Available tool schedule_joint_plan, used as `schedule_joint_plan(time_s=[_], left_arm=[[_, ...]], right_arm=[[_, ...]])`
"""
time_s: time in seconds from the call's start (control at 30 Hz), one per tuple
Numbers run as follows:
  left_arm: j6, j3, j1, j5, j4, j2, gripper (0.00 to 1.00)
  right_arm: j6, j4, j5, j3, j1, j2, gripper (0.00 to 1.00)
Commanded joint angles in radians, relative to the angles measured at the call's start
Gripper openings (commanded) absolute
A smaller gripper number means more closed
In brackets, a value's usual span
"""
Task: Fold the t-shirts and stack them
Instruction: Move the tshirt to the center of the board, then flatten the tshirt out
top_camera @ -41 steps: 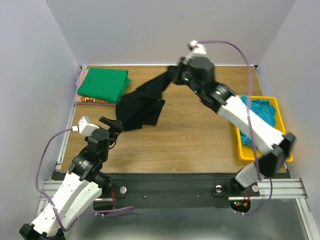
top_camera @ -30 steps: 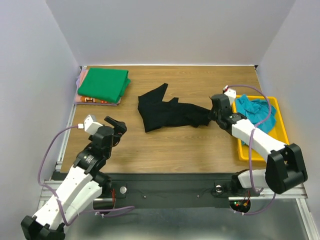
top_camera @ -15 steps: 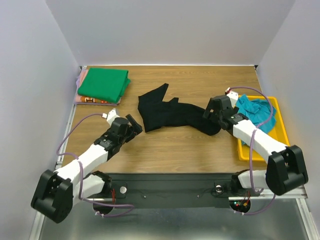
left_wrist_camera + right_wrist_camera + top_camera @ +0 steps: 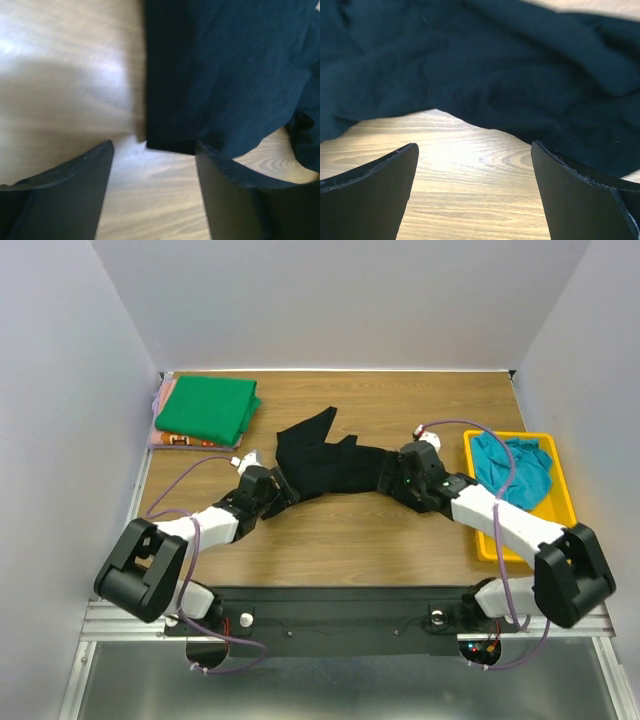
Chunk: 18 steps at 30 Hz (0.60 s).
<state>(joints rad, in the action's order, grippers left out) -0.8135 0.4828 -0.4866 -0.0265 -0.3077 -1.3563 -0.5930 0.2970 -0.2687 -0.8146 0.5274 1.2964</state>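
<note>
Because only bare wood lies between its fingers, I will lower my right gripper and advance it onto the black t-shirt's edge (image 4: 380, 484) (image 4: 482, 119) just beyond the gripper's fingers and close.
A black t-shirt (image 4: 330, 465) lies crumpled across the middle of the table. My left gripper (image 4: 278, 490) sits low at its near-left corner, jaws apart over bare wood, with the shirt's corner (image 4: 170, 142) just past the fingertips (image 4: 75, 190). My right gripper (image 4: 392, 480) is at the shirt's right end, wide open, and the black cloth (image 4: 485, 65) drapes just beyond its tips. A folded green t-shirt (image 4: 208, 408) rests on an orange-pink one (image 4: 172, 439) at the back left. The teal t-shirt (image 4: 512, 465) is bunched in a tray.
The yellow plastic tray (image 4: 484, 540) stands at the right edge of the table, beside my right arm. Grey walls close in the table at the back and on both sides.
The black shirt came down from the air onto the table. My right gripper let go of it and slid left along it. My left arm reached forward to the shirt's near-left corner.
</note>
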Motion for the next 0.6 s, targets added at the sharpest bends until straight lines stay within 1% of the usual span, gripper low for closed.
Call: schedule_joint_plan(time_s=[0.0,0.03,0.1,0.13,0.17,0.33,0.43,0.47,0.57], left_arm=[[0.017,0.066,0.003,0.06,-0.09,-0.062,0.61],[0.02,0.072,0.003,0.062,-0.093,-0.075,0.44],[0.022,0.089,0.003,0.079,-0.093,-0.105,0.21],[0.022,0.092,0.003,0.082,-0.093,-0.11,0.03],[0.022,0.096,0.003,0.085,-0.094,-0.113,0.0],[0.031,0.088,0.005,0.056,-0.097,-0.096,0.0],[0.042,0.07,0.003,0.034,-0.099,-0.057,0.0],[0.046,0.057,0.003,0.001,-0.099,-0.029,0.0],[0.05,0.028,0.003,-0.019,-0.099,0.038,0.0]], right_arm=[[-0.04,-0.073,-0.01,-0.049,0.016,0.082,1.0],[-0.053,-0.082,-0.009,-0.052,0.016,0.104,1.0],[-0.096,-0.09,-0.013,-0.055,0.016,0.151,1.0],[-0.108,-0.107,-0.018,-0.055,0.017,0.161,1.0],[-0.128,-0.12,-0.035,-0.054,0.019,0.184,1.0],[-0.163,-0.18,-0.055,-0.067,0.017,0.236,1.0],[-0.183,-0.234,-0.035,-0.061,0.019,0.248,1.0],[-0.197,-0.257,-0.023,-0.055,0.019,0.248,1.0],[-0.244,-0.288,-0.02,-0.041,0.019,0.244,1.0]])
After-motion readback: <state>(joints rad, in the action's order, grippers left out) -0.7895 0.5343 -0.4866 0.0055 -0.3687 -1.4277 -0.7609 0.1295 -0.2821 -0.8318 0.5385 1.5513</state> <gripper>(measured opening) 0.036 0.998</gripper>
